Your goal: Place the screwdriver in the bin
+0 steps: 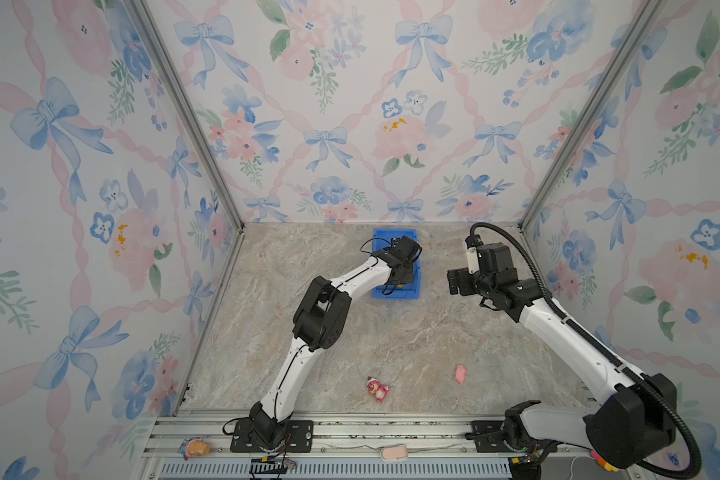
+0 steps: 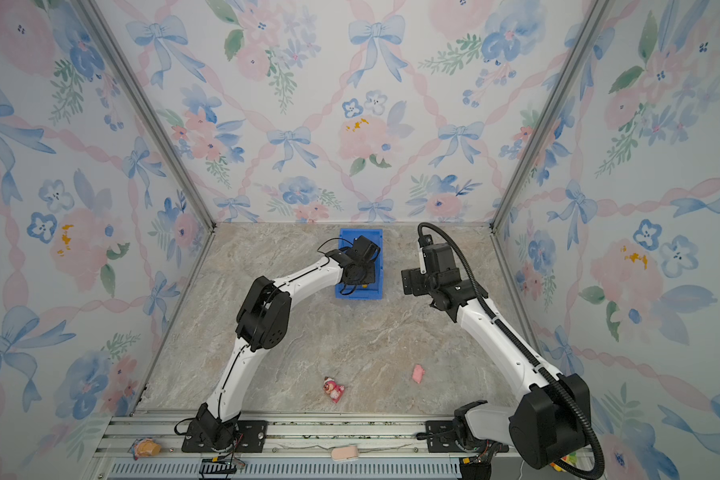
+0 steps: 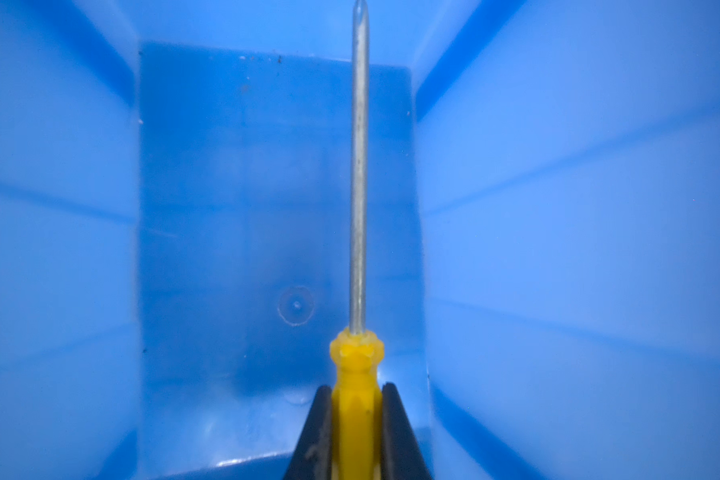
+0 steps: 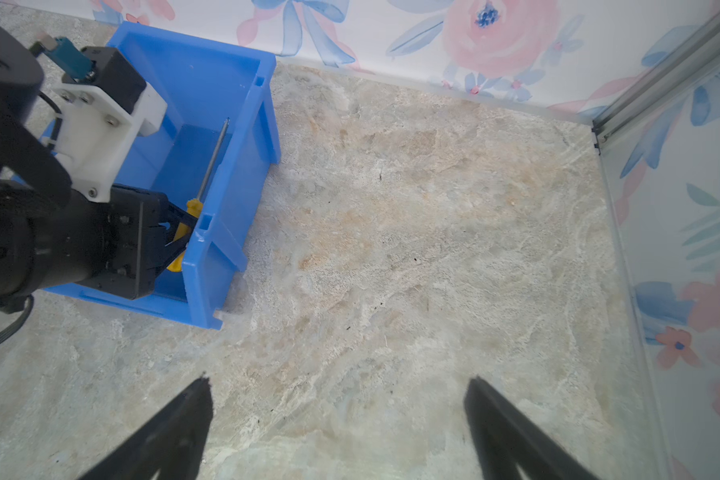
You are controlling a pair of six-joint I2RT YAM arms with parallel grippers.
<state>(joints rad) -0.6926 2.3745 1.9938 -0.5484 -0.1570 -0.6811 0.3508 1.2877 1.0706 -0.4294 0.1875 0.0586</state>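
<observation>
My left gripper should go down a little toward the bottom of the blue bin next and let go of the screwdriver's yellow handle, because the whole screwdriver (image 3: 356, 365) already hangs between the bin's sides.
The blue bin (image 1: 395, 235) (image 2: 360, 233) stands near the back wall in both top views. My left gripper (image 3: 356, 388) (image 4: 175, 232) reaches down into it, shut on the yellow handle of the screwdriver (image 3: 356, 365) (image 4: 192, 206). The thin metal shaft runs along above the bin's floor, close to one side wall (image 3: 558, 208), with its tip toward the far end wall. The left wrist hides most of the screwdriver in the top views. My right gripper (image 4: 339, 380) (image 1: 454, 282) hovers open above bare tabletop to the right of the bin (image 4: 262, 124), holding nothing.
A small pink toy figure (image 1: 377, 388) and a pink scrap (image 1: 460, 373) lie on the marble tabletop toward the front. A wrapped toy (image 1: 194, 448) and a pale pink object (image 1: 393, 452) rest on the front rail. Flowered walls close in three sides.
</observation>
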